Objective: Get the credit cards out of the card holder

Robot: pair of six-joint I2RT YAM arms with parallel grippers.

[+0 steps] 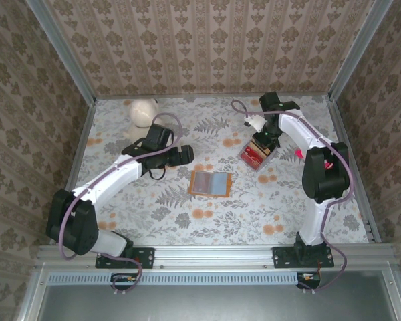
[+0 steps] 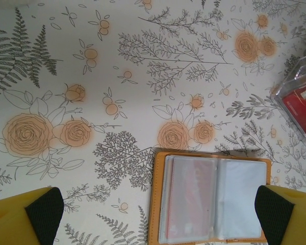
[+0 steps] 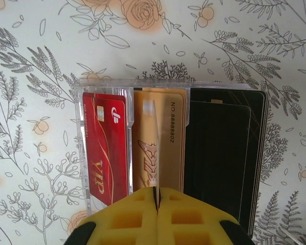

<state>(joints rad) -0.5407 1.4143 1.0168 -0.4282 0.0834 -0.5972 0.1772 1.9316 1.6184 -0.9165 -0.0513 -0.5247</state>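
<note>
The clear box's gold-card section (image 1: pixel 261 148) (image 3: pixel 167 140) lies below the right gripper, so that gripper will next lower the edge-on card between the red and black cards and let go of it.
The card holder (image 1: pixel 210 182) lies open on the floral table, its orange-tan rim around clear pocket pages (image 2: pixel 214 199). A faint red credit card (image 2: pixel 191 196) shows through its left page. My left gripper (image 1: pixel 180 155) hovers over the holder's left edge, open, with its fingers (image 2: pixel 43 214) wide apart and nothing between them. My right gripper (image 3: pixel 157 196) is shut on a thin credit card (image 3: pixel 155 143) seen edge-on. It holds the card over a clear box (image 1: pixel 257 155) with a red card (image 3: pixel 104 148), a gold card (image 3: pixel 171 138) and black cards (image 3: pixel 219 158) side by side.
A white rounded object (image 1: pixel 144 112) sits at the back left of the table. The clear box (image 2: pixel 301 97) stands to the right of the card holder. Patterned walls with metal frame posts enclose the table on three sides.
</note>
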